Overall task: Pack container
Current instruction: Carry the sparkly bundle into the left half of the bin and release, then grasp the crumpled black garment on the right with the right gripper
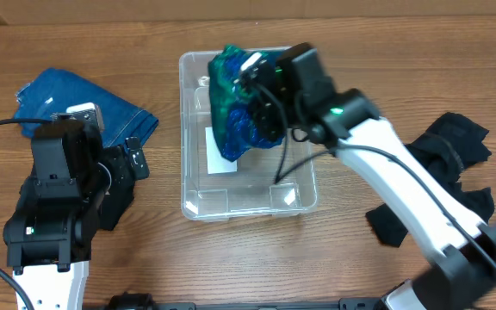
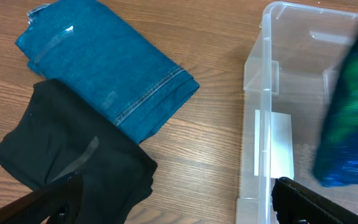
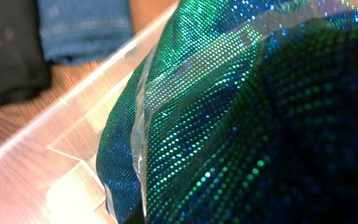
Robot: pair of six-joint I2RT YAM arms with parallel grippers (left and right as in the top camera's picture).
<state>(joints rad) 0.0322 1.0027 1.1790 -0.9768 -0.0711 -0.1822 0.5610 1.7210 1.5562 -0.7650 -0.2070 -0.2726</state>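
The sequinned cloth already hangs inside the container's clear sides. My right gripper will move down toward the container's bottom by the white label (image 1: 218,155) (image 3: 73,196) and release the cloth there.
The clear container (image 1: 248,209) stands mid-table with a white label on its bottom. It also shows in the left wrist view (image 2: 260,124) and the right wrist view (image 3: 61,155). My right gripper (image 1: 263,86) is shut on a shiny green-blue sequinned cloth (image 1: 231,120) and holds it over the container's far half, hanging inside. The cloth fills the right wrist view (image 3: 229,124), hides the fingers, and shows in the left wrist view (image 2: 353,124). My left gripper (image 2: 179,208) is open and empty, high over the table left of the container; it also shows in the overhead view (image 1: 114,176).
Folded blue jeans (image 1: 84,99) lie at the far left (image 2: 104,68). A black cloth (image 2: 67,143) lies beside them, partly under my left arm. A pile of black clothes (image 1: 450,164) lies right of the container, beside my right arm.
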